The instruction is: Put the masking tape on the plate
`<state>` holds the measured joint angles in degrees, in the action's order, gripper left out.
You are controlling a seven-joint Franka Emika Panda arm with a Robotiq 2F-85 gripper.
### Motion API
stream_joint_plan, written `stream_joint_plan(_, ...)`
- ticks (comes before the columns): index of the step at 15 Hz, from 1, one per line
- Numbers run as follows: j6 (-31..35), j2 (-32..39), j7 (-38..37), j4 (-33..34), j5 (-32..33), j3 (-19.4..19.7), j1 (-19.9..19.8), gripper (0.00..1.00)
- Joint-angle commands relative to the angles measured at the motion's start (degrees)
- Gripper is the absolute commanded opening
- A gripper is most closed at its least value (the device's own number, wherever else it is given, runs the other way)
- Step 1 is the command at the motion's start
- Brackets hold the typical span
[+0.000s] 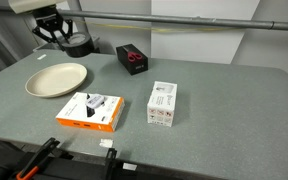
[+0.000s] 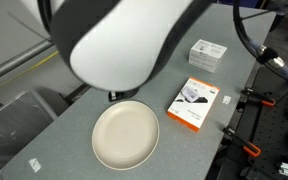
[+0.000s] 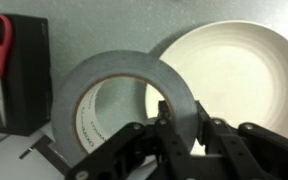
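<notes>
My gripper holds the tape [image 1: 80, 44], and the roll is over only the plate's rim. It will move toward the right in the wrist view and down onto the cream plate [image 1: 56, 79] to let go of the tape.
The masking tape [image 3: 119, 85] is a grey roll with a pale inner core. In the wrist view my gripper [image 3: 183, 116] is shut on its wall, one finger inside the hole and one outside. The cream plate [image 3: 239, 75] lies just to the right of the roll in that view. In an exterior view the gripper [image 1: 54, 33] and the tape [image 1: 80, 44] are at the table's far corner, behind the plate [image 1: 56, 79]. In an exterior view the arm hides the tape, and the plate [image 2: 124, 135] lies below it.
A black box with red scissors [image 1: 134, 58] stands near the tape and shows in the wrist view [image 3: 9, 70]. An orange and white box [image 1: 91, 110] [image 2: 194, 103] and a white box [image 1: 163, 103] [image 2: 206, 53] lie mid-table.
</notes>
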<state>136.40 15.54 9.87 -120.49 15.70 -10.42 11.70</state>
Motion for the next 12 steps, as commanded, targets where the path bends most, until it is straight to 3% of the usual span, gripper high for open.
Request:
stream_joint_plan(1, 1.61, 6.90, 3.09, 5.72, 2.31, -1.85, 2.96, 0.06)
stream_joint_plan(6, -0.26, 12.57, 10.45, 9.66, 0.66, -3.51, 3.22, 0.06)
stream_joint_plan(7, 0.08, 10.98, 7.42, 7.02, 0.52, -3.12, 3.95, 0.26)
stream_joint_plan(11, 0.08, 12.69, 9.15, 8.52, 0.54, -3.12, 3.72, 0.26)
stream_joint_plan(12, 0.08, 12.69, 9.17, 8.60, 0.54, -3.12, 3.72, 0.06)
